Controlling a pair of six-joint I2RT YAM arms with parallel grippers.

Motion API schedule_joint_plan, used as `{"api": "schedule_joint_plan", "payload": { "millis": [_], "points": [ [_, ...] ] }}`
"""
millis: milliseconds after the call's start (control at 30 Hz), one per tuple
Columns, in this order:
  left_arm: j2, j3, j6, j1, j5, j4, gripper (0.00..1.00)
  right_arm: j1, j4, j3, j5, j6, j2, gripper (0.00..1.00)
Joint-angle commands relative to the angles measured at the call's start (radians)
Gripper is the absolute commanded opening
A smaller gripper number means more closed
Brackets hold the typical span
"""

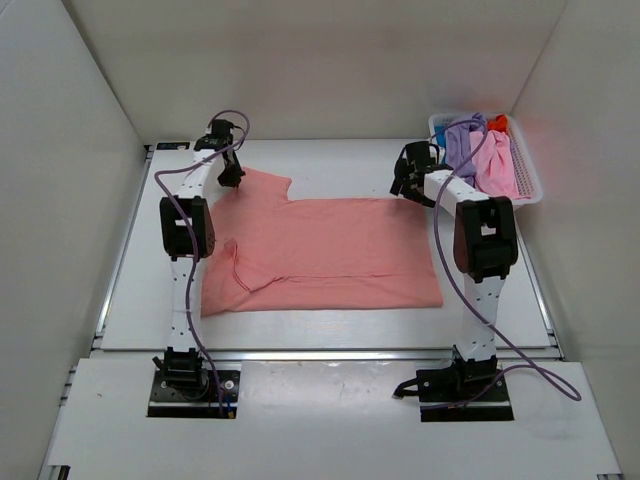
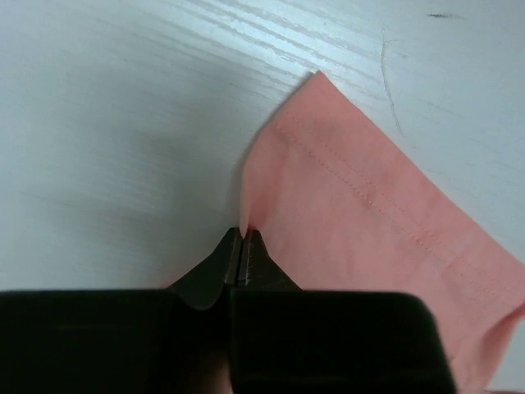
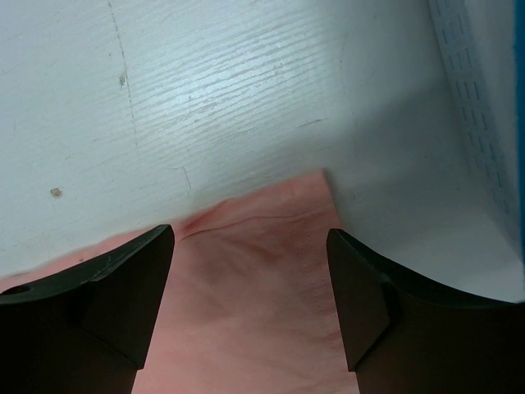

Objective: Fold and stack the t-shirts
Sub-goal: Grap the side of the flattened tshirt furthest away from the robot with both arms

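The t-shirt's far hem corner by the basket (image 3: 303, 199) is below my right gripper, between its open fingers. I will move my right gripper down onto that corner next and close it.
A salmon-pink t-shirt (image 1: 330, 250) lies spread flat in the middle of the white table (image 1: 330, 165). My left gripper (image 1: 231, 178) is at the shirt's far left sleeve. In the left wrist view the left gripper (image 2: 244, 234) is shut, with a small fold of the sleeve edge (image 2: 369, 213) pinched at its tips. My right gripper (image 1: 403, 185) hovers over the shirt's far right corner. In the right wrist view it (image 3: 250, 236) stands open, with the fabric corner (image 3: 246, 279) below and between its fingers. Lavender (image 1: 462, 140), light pink (image 1: 495, 160) and orange-red (image 1: 498, 122) t-shirts sit bunched in the basket.
A white slotted basket (image 1: 530, 185) stands at the far right of the table, and its wall (image 3: 476, 123) is close to the right of my right gripper. White walls enclose the table on three sides. Purple cables loop off both arms.
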State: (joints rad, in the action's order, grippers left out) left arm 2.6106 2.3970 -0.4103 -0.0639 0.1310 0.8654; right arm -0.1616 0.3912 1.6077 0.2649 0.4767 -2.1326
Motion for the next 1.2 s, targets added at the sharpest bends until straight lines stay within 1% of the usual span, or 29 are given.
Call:
{"api": "schedule_joint_plan", "payload": {
  "millis": [0, 167, 267, 300, 333, 367, 400, 467, 500, 533, 567, 600, 733, 767, 833, 933, 1000, 1033, 1100, 1133, 1167],
  "points": [
    [-0.018, -0.019, 0.008, -0.002, -0.031, 0.067, 0.00, 0.007, 0.002, 0.058, 0.025, 0.019, -0.018, 0.73],
    [-0.041, -0.042, 0.031, 0.004, -0.085, 0.067, 0.00, 0.013, 0.064, 0.133, 0.057, 0.040, -0.078, 0.72],
    [-0.075, -0.093, 0.045, 0.003, -0.105, 0.038, 0.00, 0.010, 0.098, 0.172, 0.059, 0.037, -0.107, 0.72],
    [-0.092, -0.122, 0.048, 0.004, -0.111, 0.026, 0.00, 0.011, 0.104, 0.185, 0.062, 0.042, -0.118, 0.71],
    [-0.104, -0.137, 0.059, 0.006, -0.123, 0.011, 0.00, 0.011, 0.112, 0.187, 0.059, 0.043, -0.127, 0.67],
    [-0.109, -0.156, 0.053, 0.006, -0.126, 0.006, 0.00, 0.011, 0.115, 0.190, 0.053, 0.049, -0.131, 0.60],
    [-0.113, -0.165, 0.048, 0.009, -0.126, -0.003, 0.00, 0.007, 0.117, 0.198, 0.057, 0.051, -0.128, 0.57],
    [-0.116, -0.176, 0.045, 0.012, -0.149, -0.003, 0.00, 0.010, 0.123, 0.181, 0.060, 0.060, -0.124, 0.39],
    [-0.115, -0.170, 0.050, 0.013, -0.157, -0.006, 0.00, 0.005, 0.118, 0.175, 0.048, 0.057, -0.121, 0.35],
    [-0.112, -0.162, 0.045, 0.013, -0.162, -0.005, 0.00, 0.013, 0.118, 0.176, 0.050, 0.056, -0.118, 0.23],
    [-0.112, -0.162, 0.048, 0.019, -0.163, 0.004, 0.00, 0.014, 0.117, 0.172, 0.046, 0.060, -0.121, 0.08],
    [-0.110, -0.138, 0.044, 0.019, -0.169, 0.007, 0.00, 0.013, 0.115, 0.167, 0.040, 0.060, -0.109, 0.00],
    [-0.115, -0.062, 0.042, 0.029, -0.218, 0.038, 0.00, 0.020, 0.106, 0.170, 0.030, 0.042, -0.081, 0.00],
    [-0.129, -0.035, 0.050, 0.032, -0.226, 0.044, 0.00, 0.014, 0.106, 0.169, 0.033, 0.031, -0.073, 0.01],
    [-0.173, -0.033, 0.047, 0.032, -0.237, 0.044, 0.00, 0.007, 0.100, 0.158, 0.030, 0.011, -0.046, 0.00],
    [-0.302, -0.157, 0.051, 0.035, -0.251, -0.023, 0.00, 0.008, 0.068, 0.100, 0.008, -0.018, 0.037, 0.00],
    [-0.439, -0.330, 0.054, 0.035, -0.260, -0.077, 0.00, 0.008, 0.040, 0.045, -0.022, -0.030, 0.088, 0.00],
    [-0.469, -0.378, 0.059, 0.033, -0.266, -0.109, 0.00, 0.011, 0.037, 0.011, -0.042, -0.029, 0.118, 0.00],
    [-0.575, -0.549, 0.057, 0.042, -0.267, -0.138, 0.00, 0.008, 0.018, -0.066, -0.064, -0.042, 0.169, 0.00],
    [-0.621, -0.580, 0.056, 0.045, -0.268, -0.146, 0.00, 0.004, 0.018, -0.098, -0.073, -0.038, 0.203, 0.00],
    [-0.636, -0.646, 0.060, 0.045, -0.278, -0.152, 0.00, 0.005, 0.003, -0.142, -0.078, -0.052, 0.221, 0.00]
  ]
}}
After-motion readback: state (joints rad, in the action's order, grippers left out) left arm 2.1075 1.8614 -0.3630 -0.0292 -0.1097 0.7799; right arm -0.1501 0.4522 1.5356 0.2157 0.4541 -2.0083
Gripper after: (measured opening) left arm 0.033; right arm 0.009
